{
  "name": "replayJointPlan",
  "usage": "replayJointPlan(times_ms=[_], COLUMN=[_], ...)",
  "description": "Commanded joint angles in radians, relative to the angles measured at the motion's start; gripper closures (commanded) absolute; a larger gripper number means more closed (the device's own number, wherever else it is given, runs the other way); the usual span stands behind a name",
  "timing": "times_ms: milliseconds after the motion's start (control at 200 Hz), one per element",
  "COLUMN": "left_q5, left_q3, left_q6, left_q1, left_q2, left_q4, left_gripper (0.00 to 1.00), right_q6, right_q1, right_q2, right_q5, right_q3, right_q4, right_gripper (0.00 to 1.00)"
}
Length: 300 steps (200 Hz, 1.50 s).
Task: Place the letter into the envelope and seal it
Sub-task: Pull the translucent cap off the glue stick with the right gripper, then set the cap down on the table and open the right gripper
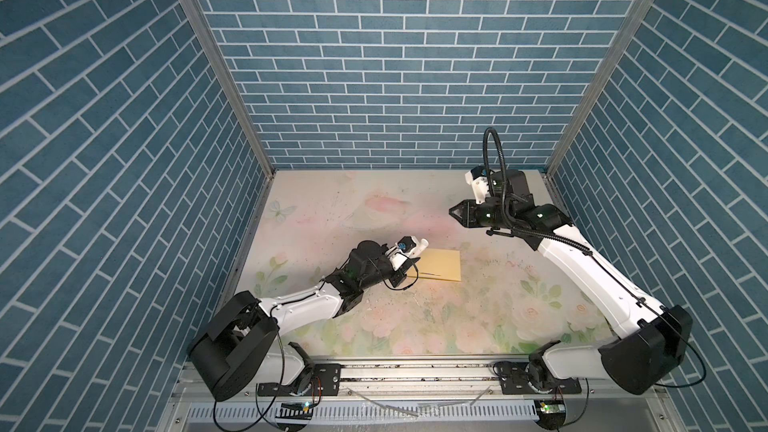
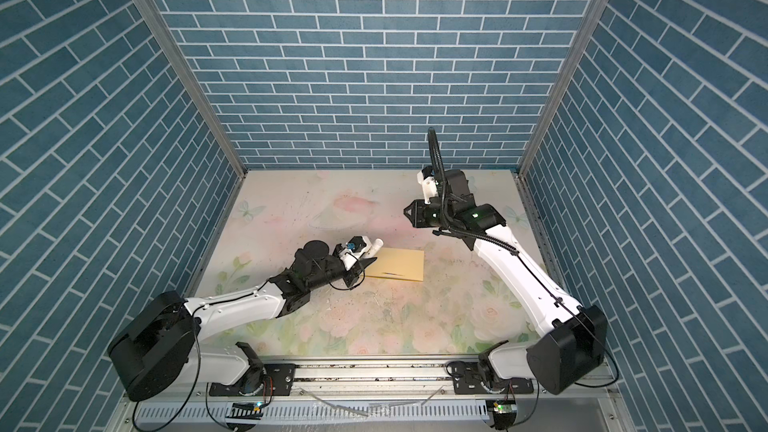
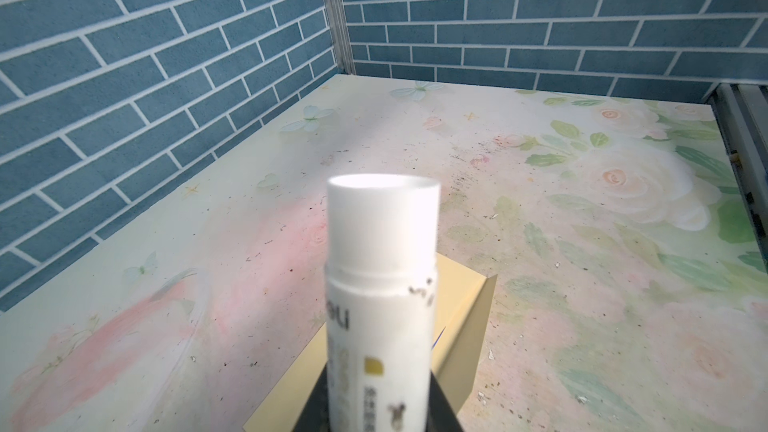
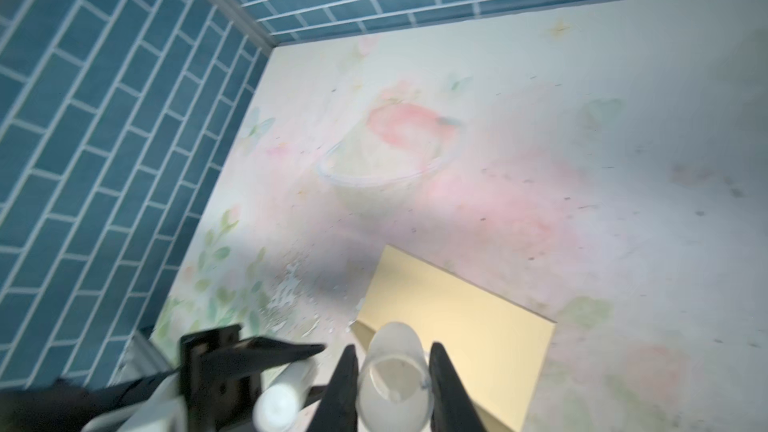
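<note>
The bare tabletop past the envelope's far corner (image 1: 474, 233) lies below, so my right gripper needs to tilt downward, bring the translucent cap down there and release it.
The yellow envelope (image 1: 442, 263) (image 2: 399, 263) lies flat near the middle of the floral table. The letter is hidden. My left gripper (image 1: 409, 258) (image 3: 378, 405) is shut on a white glue stick (image 3: 382, 268) (image 1: 422, 244), held over the envelope's left end (image 3: 461, 309) with its uncapped tip pointing forward. My right gripper (image 1: 455, 211) (image 4: 392, 351) hangs raised at the back right, apart from the envelope (image 4: 457, 317). It is shut on a translucent cap (image 4: 395, 376). The right wrist view also shows the glue stick (image 4: 286, 392) in the left gripper's black fingers (image 4: 282, 353).
Blue brick walls (image 1: 399, 76) close in the table on three sides. A metal rail (image 1: 415, 371) runs along the front edge. Small white flakes and dark specks (image 4: 291, 297) lie on the table surface (image 1: 332, 209) by the envelope's near left corner.
</note>
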Motion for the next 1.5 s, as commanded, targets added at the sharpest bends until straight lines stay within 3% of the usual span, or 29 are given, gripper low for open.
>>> replayJointPlan(times_ms=[0,335,675,1300,1495], left_q5=[0.009,0.01,0.011,-0.006,-0.045], left_q3=[-0.004,-0.015,-0.02,-0.012,-0.008], left_q6=[-0.017,-0.03,-0.032,-0.049,-0.116], left_q1=[-0.004,-0.006,-0.006,-0.006,-0.006], left_q2=[-0.029,-0.043,-0.036,-0.028,-0.028], left_q4=[0.016,0.019,0.033,0.028,0.055], left_gripper=[1.0,1.0,1.0,1.0,1.0], right_q6=[-0.083,-0.098,-0.096,-0.099,-0.098], right_q1=[-0.065,-0.164,-0.184,-0.183,-0.182], right_q2=[0.125,0.488,0.639,0.651,0.482], right_q5=[0.128,0.2,0.227,0.223,0.215], right_q3=[0.066,0.187,0.207,0.17,0.102], right_q4=[-0.036,0.014,0.033,0.009,0.028], right_gripper=[0.94,0.92,0.85,0.54,0.47])
